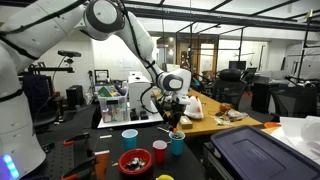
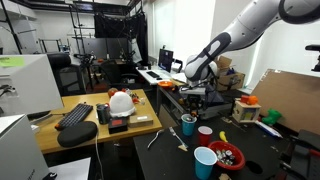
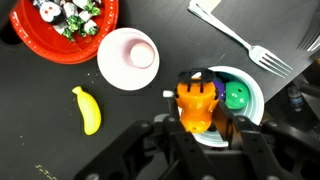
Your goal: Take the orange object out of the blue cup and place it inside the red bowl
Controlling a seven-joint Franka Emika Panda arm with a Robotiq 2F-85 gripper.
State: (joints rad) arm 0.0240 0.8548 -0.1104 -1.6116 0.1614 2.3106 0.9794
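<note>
My gripper will next swing back past the small red cup and over the red bowl to let go of the orange object, because the object hangs clear of the blue cup (image 3: 262, 100).
My gripper (image 3: 200, 112) is shut on the orange object (image 3: 195, 98), a small knobbly orange piece. It holds the piece just above the mouth of the blue cup (image 3: 262, 100). A green ball and something purple still lie inside that cup. In both exterior views the gripper (image 1: 174, 115) (image 2: 192, 104) hangs over the teal-blue cup (image 1: 177, 144) (image 2: 189, 125). The red bowl (image 3: 30, 48) lies at the top left of the wrist view with small mixed bits in it. It also shows in both exterior views (image 1: 134, 162) (image 2: 229, 156).
A small red cup (image 1: 159, 151) (image 3: 128, 58) stands between the blue cup and the bowl. A paler light-blue cup (image 1: 130, 137) (image 2: 204, 161) stands nearby. A yellow banana (image 3: 88, 110) and a fork (image 3: 245, 45) lie on the black table. A cluttered wooden desk (image 2: 90, 125) stands beside it.
</note>
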